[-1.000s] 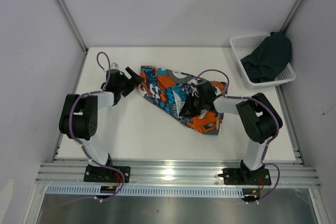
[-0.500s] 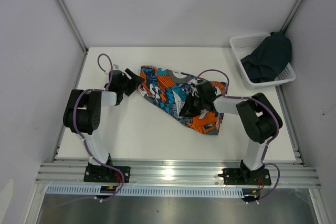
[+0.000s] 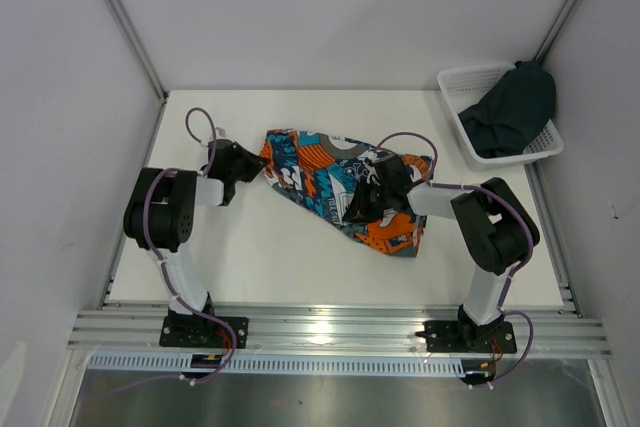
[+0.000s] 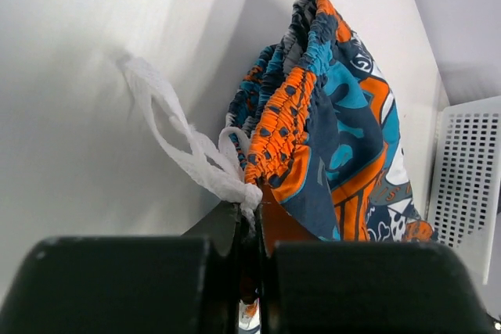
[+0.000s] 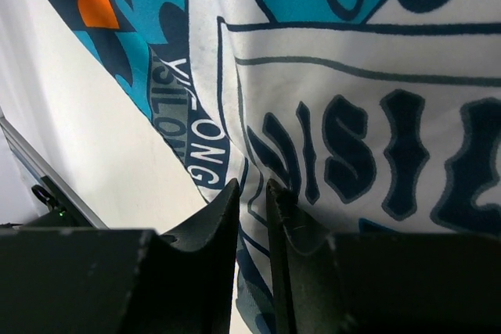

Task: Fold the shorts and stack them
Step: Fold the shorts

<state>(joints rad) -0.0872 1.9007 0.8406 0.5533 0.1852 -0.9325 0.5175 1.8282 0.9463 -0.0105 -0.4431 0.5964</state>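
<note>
The printed shorts (image 3: 320, 172) lie folded in half but slanted, so my left gripper next pulls back and left in the top view, releasing the shorts' waistband on the bare tabletop.
The printed shorts (image 3: 320, 172) lie crumpled across the middle of the table, orange, teal, white and navy with lettering. My left gripper (image 3: 262, 169) is at their left end. In the left wrist view it (image 4: 250, 213) is shut on the orange elastic waistband (image 4: 293, 127) and the white drawstring (image 4: 168, 127). My right gripper (image 3: 352, 209) sits on the shorts' right half, low on the cloth. In the right wrist view it (image 5: 252, 193) is pinched on a fold of the lettered fabric (image 5: 352, 76). The plain dark shorts (image 3: 515, 107) are heaped in the basket.
The white mesh basket (image 3: 460, 82) stands at the back right corner, and its wall (image 4: 470, 170) also shows in the left wrist view. White enclosure walls close in the table's left, back and right sides. Aluminium rails run along the near edge.
My left gripper has closed from wide open onto the waistband and drawstring at the printed shorts' left end, moving slightly right. The right gripper and the cloth under it have stayed put.
</note>
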